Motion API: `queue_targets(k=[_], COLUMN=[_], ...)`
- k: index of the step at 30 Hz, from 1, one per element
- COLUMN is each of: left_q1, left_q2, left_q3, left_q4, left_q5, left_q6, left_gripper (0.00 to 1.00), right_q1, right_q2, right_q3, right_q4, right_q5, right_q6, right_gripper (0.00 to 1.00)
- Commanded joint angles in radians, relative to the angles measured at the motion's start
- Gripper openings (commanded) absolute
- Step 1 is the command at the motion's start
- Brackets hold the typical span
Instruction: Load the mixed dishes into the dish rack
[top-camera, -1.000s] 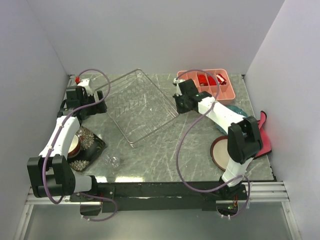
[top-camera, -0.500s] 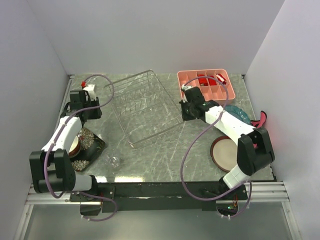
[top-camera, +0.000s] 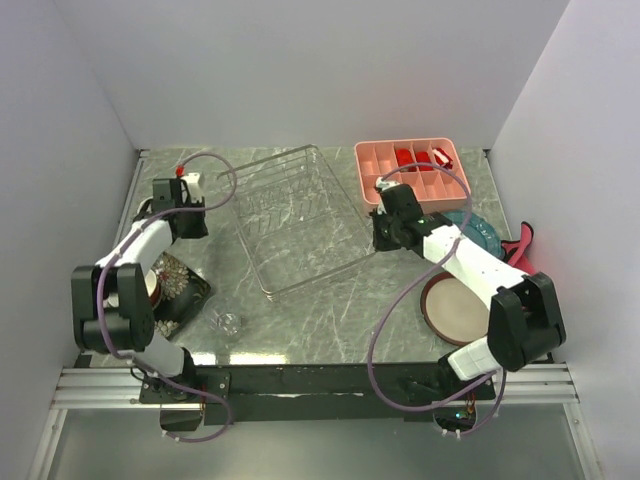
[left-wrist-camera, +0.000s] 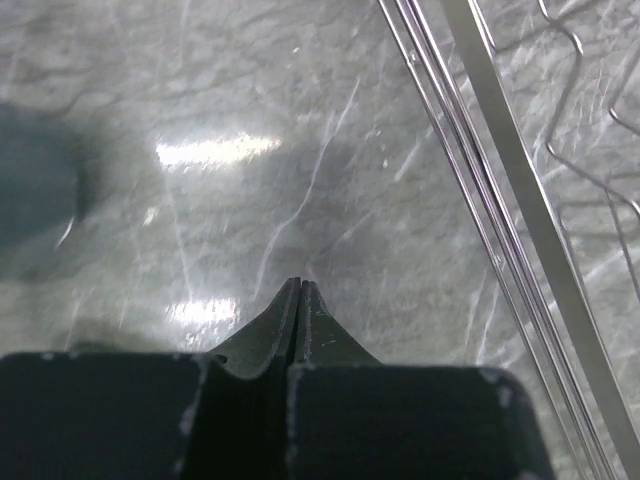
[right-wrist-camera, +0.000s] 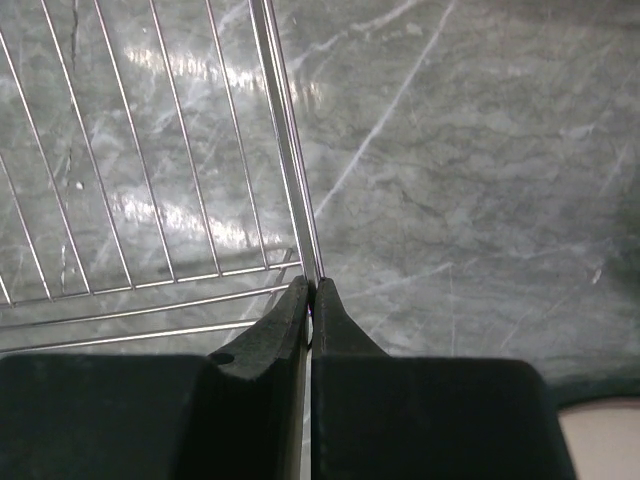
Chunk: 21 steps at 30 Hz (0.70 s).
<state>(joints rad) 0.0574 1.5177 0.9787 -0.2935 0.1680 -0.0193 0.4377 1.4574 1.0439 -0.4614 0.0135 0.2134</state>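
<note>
The rack (top-camera: 300, 215) lies crooked, so my right gripper will draw its rim wire back toward my base to the bare tabletop beside the cream plate and let go.
The dish rack (top-camera: 300, 215), a see-through wire basket, lies in the middle of the table. My right gripper (top-camera: 378, 238) is shut on the rim wire at its right corner; in the right wrist view the jaws (right-wrist-camera: 313, 283) pinch that wire (right-wrist-camera: 285, 150). My left gripper (top-camera: 192, 222) is shut on nothing just left of the rack, whose rim (left-wrist-camera: 500, 230) runs past its tips (left-wrist-camera: 301, 283). A black floral square plate (top-camera: 182, 285) with a small bowl (top-camera: 150, 290) on it, a clear glass (top-camera: 228, 322), a red-rimmed cream plate (top-camera: 455, 305) and a teal plate (top-camera: 482, 226) lie outside the rack.
A pink compartment tray (top-camera: 440, 185) with red pieces stands at the back right. A pink-red cloth (top-camera: 525, 250) lies by the right wall. A dark blurred shape (left-wrist-camera: 30, 190) shows at the left edge of the left wrist view.
The right gripper has pulled the rack's corner toward the near right, turning the rack squarer to the table. The left gripper's jaws have gone from open to shut, and it has moved down.
</note>
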Motion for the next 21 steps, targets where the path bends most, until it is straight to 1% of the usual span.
queue_targets(k=[1,3,8,11,12,13,14,15,18,21], left_q1=[-0.042,-0.051,-0.131,-0.175,-0.194,-0.200,-0.208,-0.218,-0.232,-0.237], left_q2=[0.073,0.107,0.160,0.200,0.216,0.223,0.229,0.243,0.260,0.275], left_q3=[0.101,0.124,0.188,0.231,0.239,0.248,0.265,0.273,0.288,0.288], left_q4=[0.037,0.047,0.053,0.045,0.045,0.045,0.047,0.047,0.048,0.070], left_q5=[0.018,0.022,0.042,0.048,0.051,0.050,0.048,0.042,0.030,0.033], left_q6=[0.042,0.035,0.025,0.025,-0.010,-0.014,-0.018,-0.021,-0.015,-0.022], left_gripper=[0.01,0.01,0.01,0.01,0.01,0.01,0.01,0.01,0.01,0.01], right_q1=[-0.039,-0.048,-0.048,-0.045,-0.042,-0.037,-0.031,-0.025,0.005,0.050], right_q2=[-0.109,-0.124,-0.172,-0.193,-0.198,-0.204,-0.206,-0.212,-0.221,-0.230], right_q3=[-0.047,-0.062,-0.113,-0.142,-0.148,-0.159,-0.163,-0.168,-0.182,-0.186], right_q4=[-0.028,-0.042,-0.059,-0.062,-0.063,-0.068,-0.072,-0.080,-0.095,-0.112], right_q5=[-0.012,-0.040,-0.092,-0.181,-0.207,-0.275,-0.300,-0.323,-0.398,-0.434], right_q6=[0.049,0.046,0.038,0.015,0.004,-0.026,-0.040,-0.055,-0.111,-0.143], right_gripper=[0.00,0.00,0.00,0.00,0.00,0.02,0.07,0.20,0.40,0.41])
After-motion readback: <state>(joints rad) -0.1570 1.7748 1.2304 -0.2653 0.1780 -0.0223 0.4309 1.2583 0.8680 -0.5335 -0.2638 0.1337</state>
